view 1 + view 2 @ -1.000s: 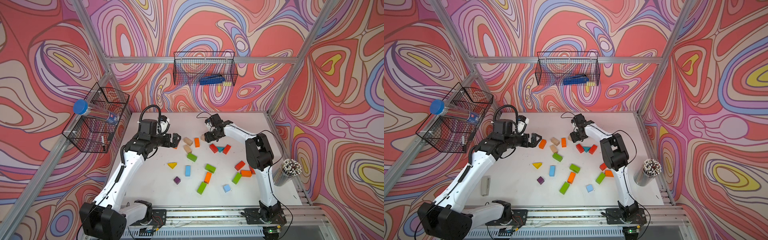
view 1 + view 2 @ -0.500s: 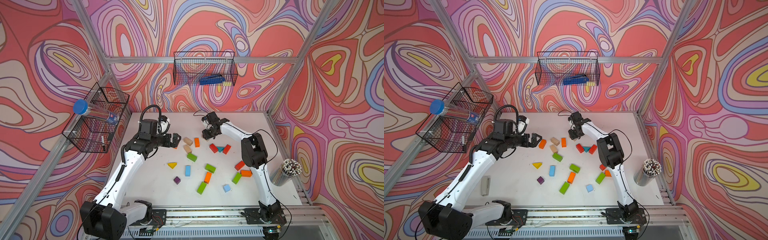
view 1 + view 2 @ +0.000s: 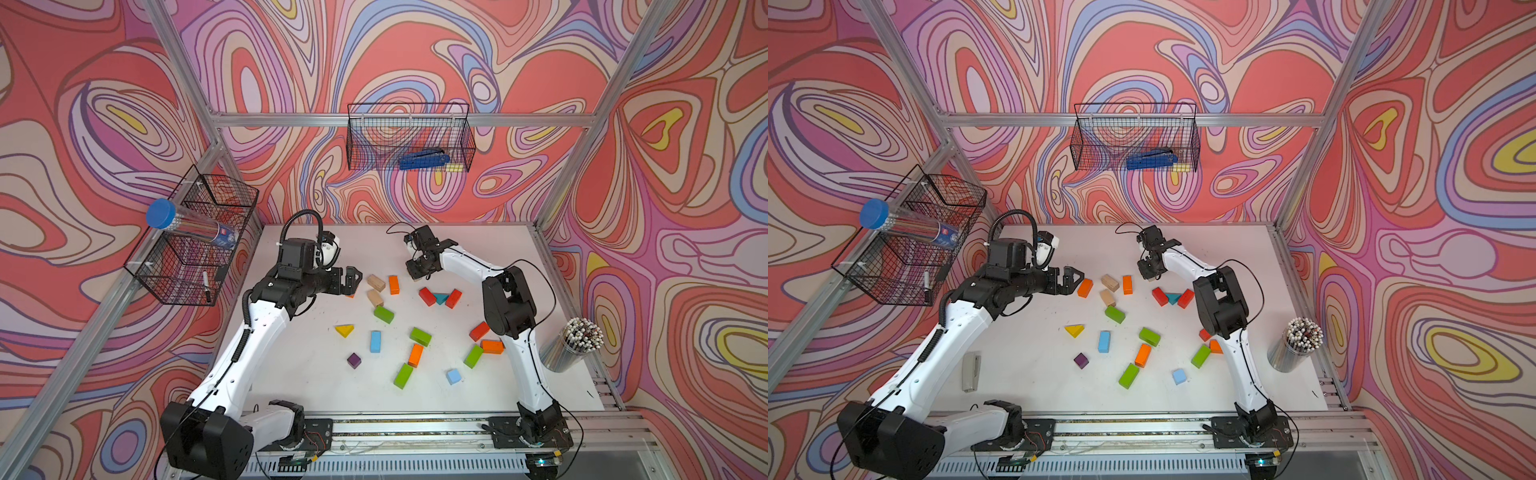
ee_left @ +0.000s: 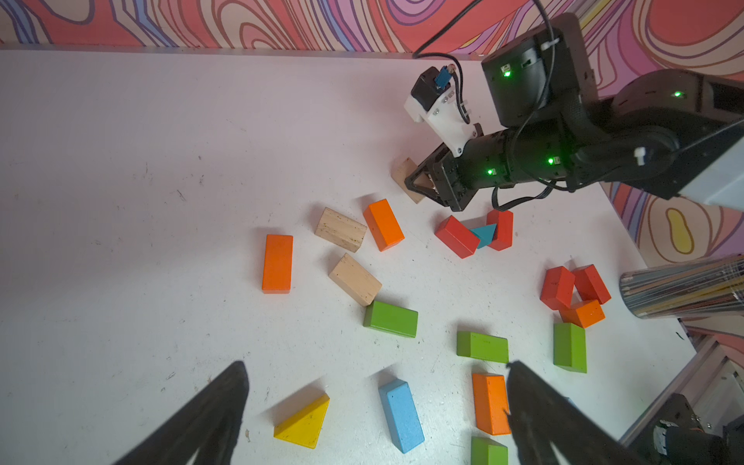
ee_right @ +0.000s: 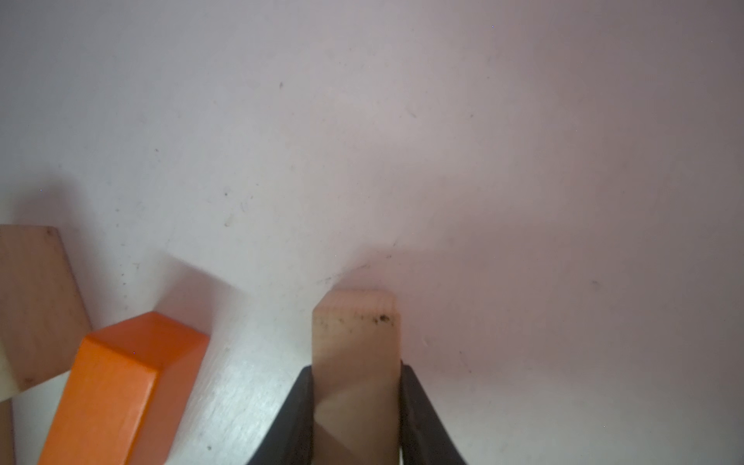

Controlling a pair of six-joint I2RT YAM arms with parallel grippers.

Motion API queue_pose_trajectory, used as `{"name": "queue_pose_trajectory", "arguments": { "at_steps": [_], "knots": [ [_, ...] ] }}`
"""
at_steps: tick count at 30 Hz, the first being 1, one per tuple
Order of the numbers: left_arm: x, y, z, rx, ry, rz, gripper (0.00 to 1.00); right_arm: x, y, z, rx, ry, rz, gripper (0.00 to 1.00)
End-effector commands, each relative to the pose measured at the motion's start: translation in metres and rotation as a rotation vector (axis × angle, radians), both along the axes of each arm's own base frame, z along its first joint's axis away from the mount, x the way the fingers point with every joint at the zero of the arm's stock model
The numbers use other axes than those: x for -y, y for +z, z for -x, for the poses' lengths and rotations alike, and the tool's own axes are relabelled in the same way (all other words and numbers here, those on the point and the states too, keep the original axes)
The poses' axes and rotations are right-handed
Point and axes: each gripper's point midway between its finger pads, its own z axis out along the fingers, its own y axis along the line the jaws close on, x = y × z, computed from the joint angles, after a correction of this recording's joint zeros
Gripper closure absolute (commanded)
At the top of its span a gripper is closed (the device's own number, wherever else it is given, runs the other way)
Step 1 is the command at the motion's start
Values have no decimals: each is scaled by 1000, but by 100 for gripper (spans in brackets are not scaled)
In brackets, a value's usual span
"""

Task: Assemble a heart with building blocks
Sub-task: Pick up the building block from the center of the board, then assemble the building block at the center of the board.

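Note:
The robot's right gripper will next lift, carry the wood block (image 5: 356,346) back, lower and let go of it, because the bare tabletop past the teal triangle's red bricks is back from that gripper.
My right gripper (image 5: 356,370) is shut on a plain wood block (image 5: 356,346), one black finger (image 5: 300,402) pressed to each side. The block (image 4: 402,173) sits low at the table, behind two red bricks (image 3: 427,296) with a teal triangle (image 3: 439,297) between them. My left gripper (image 3: 353,280) hangs open and empty beside an orange brick (image 3: 1085,287). The other building blocks lie scattered: two wood bricks (image 3: 375,282), an orange brick (image 3: 394,284), green bricks (image 3: 383,314), a yellow triangle (image 3: 344,330), a light blue brick (image 3: 375,341) and a purple cube (image 3: 353,360).
A cup of pencils (image 3: 571,343) stands at the table's right edge. A grey stapler (image 3: 971,371) lies near the left arm's base. Wire baskets hang on the back wall (image 3: 409,137) and the left wall (image 3: 195,241). Red, orange and green bricks (image 3: 479,331) cluster by the right arm.
The right gripper's jaws have closed onto the wood block after shifting slightly left. The left arm has not moved.

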Motion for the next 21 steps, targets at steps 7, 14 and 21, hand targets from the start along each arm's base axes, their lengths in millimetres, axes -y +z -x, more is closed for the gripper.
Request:
{"name": "queue_pose_trajectory", "arguments": {
  "at_steps": [7, 14, 21],
  "knots": [
    [3, -1, 2, -7, -11, 13, 0, 46, 74, 34, 134, -104, -24, 81],
    [3, -1, 3, -10, -11, 20, 0, 91, 83, 90, 113, -242, 19, 81],
    [4, 0, 3, -8, -10, 23, 0, 134, 48, 139, 11, -393, 62, 81]
  ]
}}
